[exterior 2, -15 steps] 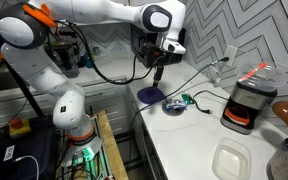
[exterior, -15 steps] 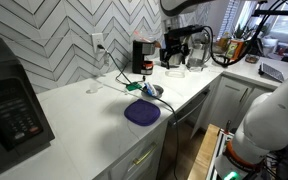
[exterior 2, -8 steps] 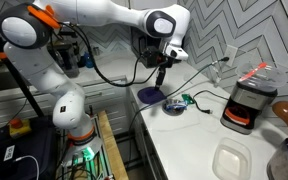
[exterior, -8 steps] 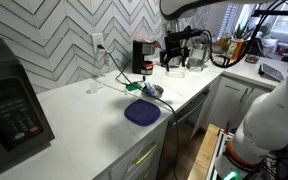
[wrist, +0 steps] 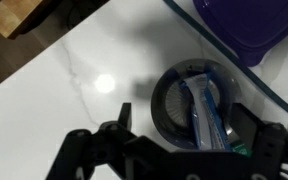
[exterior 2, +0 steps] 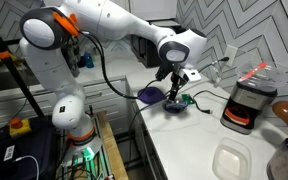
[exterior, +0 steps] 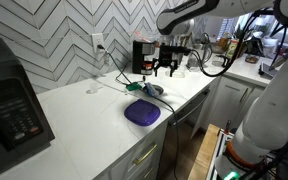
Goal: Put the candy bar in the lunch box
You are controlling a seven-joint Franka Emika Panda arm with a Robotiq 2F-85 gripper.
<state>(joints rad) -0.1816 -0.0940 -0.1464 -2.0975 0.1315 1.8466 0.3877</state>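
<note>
The candy bar [wrist: 206, 115] is off-centre between my open fingers, so I need to move my gripper to the right in the wrist view next and lower it around the bar.
The candy bar [wrist: 206, 115], in a blue wrapper, lies inside a small shiny metal bowl [wrist: 167, 108]. The flat purple lid [wrist: 249, 25] sits beside the bowl; it shows in both exterior views [exterior: 142, 113] [exterior 2: 149, 95]. My gripper [wrist: 184, 125] is open and empty, hovering just above the bowl [exterior: 152, 90] [exterior 2: 174, 104], one finger on each side of it. In both exterior views the gripper [exterior: 166, 66] [exterior 2: 174, 86] hangs over the bowl. The candy bar's blue wrapper shows in the bowl there.
A small green item [exterior 2: 190, 99] and a cable lie next to the bowl. A coffee maker [exterior: 142, 55] stands behind it by the wall. A black microwave [exterior: 9, 105] stands farther along the white counter. The counter edge is close to the lid.
The arm has moved a little sideways and come down over the metal bowl. The bowl, candy bar and lid have not moved.
</note>
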